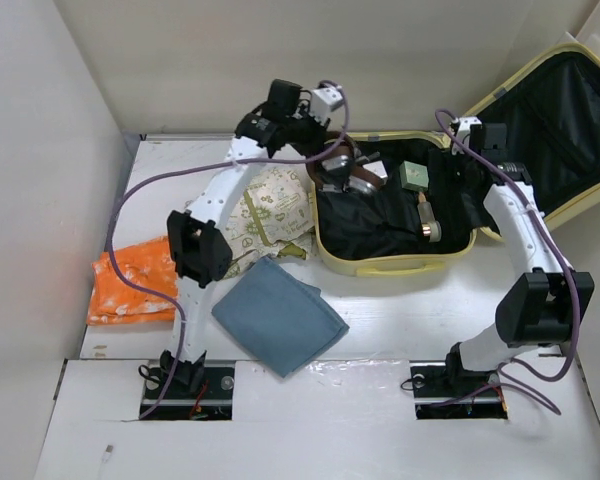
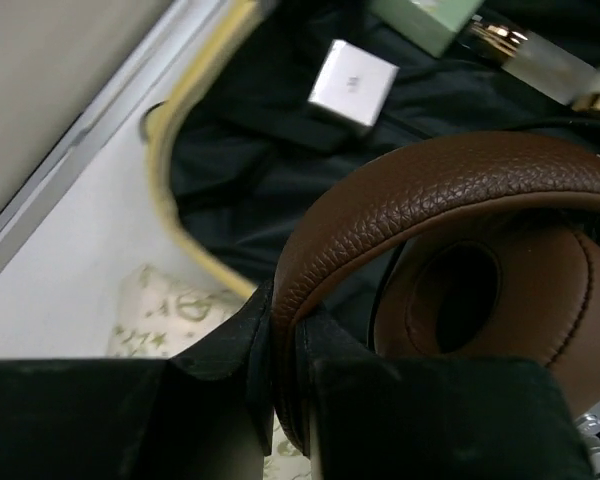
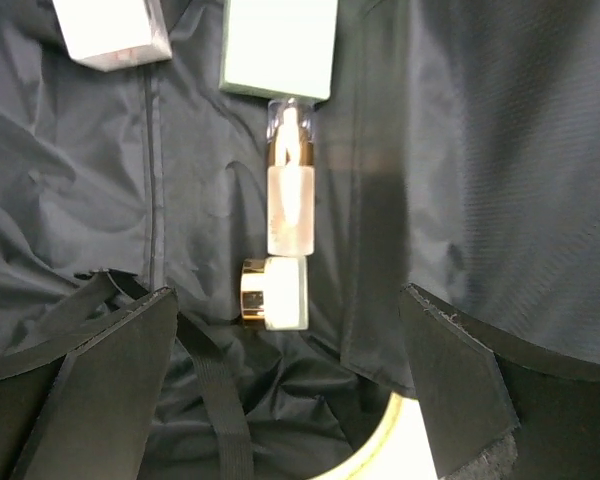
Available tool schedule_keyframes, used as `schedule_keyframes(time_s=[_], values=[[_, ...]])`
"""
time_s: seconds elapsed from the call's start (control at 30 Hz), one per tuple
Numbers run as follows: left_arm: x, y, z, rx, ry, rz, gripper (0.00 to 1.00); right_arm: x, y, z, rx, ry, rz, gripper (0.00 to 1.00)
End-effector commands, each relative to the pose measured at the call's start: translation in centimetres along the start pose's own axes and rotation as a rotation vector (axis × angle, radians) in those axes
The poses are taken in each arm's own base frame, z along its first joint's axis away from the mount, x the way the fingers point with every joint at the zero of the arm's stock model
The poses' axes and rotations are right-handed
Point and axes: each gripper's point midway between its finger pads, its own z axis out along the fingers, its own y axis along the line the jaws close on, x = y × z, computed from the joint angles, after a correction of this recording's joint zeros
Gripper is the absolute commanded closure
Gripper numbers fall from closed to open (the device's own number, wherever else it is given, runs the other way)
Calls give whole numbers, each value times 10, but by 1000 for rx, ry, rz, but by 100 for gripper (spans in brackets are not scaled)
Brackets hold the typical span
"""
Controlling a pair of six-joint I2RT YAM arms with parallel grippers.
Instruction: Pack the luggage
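Observation:
The headphones (image 2: 440, 190) will go down next onto the bare black lining (image 2: 265, 195) beside the white box below them, inside the suitcase's yellow rim. My left gripper will lower them there and let go of the headphones' band.
The luggage (image 1: 390, 266) is a pale yellow suitcase lying open, with its black-lined lid (image 1: 570, 130) propped at the right. My left gripper (image 1: 319, 145) is shut on the band of brown headphones (image 2: 440, 190) and holds them over the suitcase's left end; its rim (image 2: 175, 150) shows below. My right gripper (image 3: 288, 300) is open and empty over the black lining, above a small gold-capped jar (image 3: 275, 293) and a frosted bottle (image 3: 290, 200). A green box (image 3: 278, 45) and a white box (image 3: 110, 30) also lie inside.
A cream patterned cloth (image 1: 270, 215), a folded blue cloth (image 1: 280, 315) and an orange cloth (image 1: 135, 280) lie on the table left of the suitcase. A black strap (image 3: 215, 400) runs across the lining. White walls close in the left and back.

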Motion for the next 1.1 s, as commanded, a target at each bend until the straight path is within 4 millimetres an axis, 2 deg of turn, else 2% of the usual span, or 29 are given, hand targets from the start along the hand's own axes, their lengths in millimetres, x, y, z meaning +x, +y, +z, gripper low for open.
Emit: schedule_keyframes(time_s=[0.0, 0.07, 0.1, 0.13, 0.2, 0.23, 0.3, 0.33, 0.4, 0.53, 0.67, 0.8, 0.83, 0.97, 1.0, 1.03, 1.07], values=[[-14, 10, 4, -23, -59, 105, 100, -9, 6, 2, -54, -72, -32, 5], [-7, 0, 18, 4, -40, 158, 100, -9, 11, 4, -81, -80, -44, 5], [-10, -13, 30, 5, -43, 215, 100, -4, 7, 6, -76, -68, -52, 5], [-14, -12, 33, -37, -37, 317, 100, -2, 9, 10, -92, -60, -61, 5], [-2, -23, 49, -49, -7, 404, 100, -2, 9, 14, -92, -59, -61, 5], [-7, -33, 60, -57, -32, 451, 100, 1, 9, 18, -93, -47, -60, 5], [-19, -21, 65, -141, -52, 466, 100, -2, 8, 18, -98, -58, -31, 5], [-9, -17, 78, -146, -26, 461, 100, -1, 4, 18, -90, -57, -13, 5], [-9, -12, 84, -167, -18, 446, 100, -7, 3, 18, -102, -81, 20, 5], [18, -9, 106, -166, 32, 573, 100, -5, 3, 22, -117, -89, 25, 5], [20, 5, 118, -223, 43, 602, 100, -2, 3, 25, -118, -80, 26, 5], [9, 21, 115, -325, 24, 601, 100, -2, 3, 29, -119, -79, 35, 5], [11, 33, 112, -373, 40, 593, 100, 0, 4, 32, -120, -70, 45, 5], [14, 52, 114, -480, 55, 602, 100, 1, 14, 38, -146, -57, 35, 5], [11, 54, 113, -497, 48, 601, 100, 1, 14, 42, -147, -53, 35, 5], [23, 55, 122, -487, 71, 610, 100, 2, 19, 42, -157, -44, 28, 5], [24, 52, 122, -469, 76, 612, 100, -4, 19, 44, -156, -53, 27, 5]])
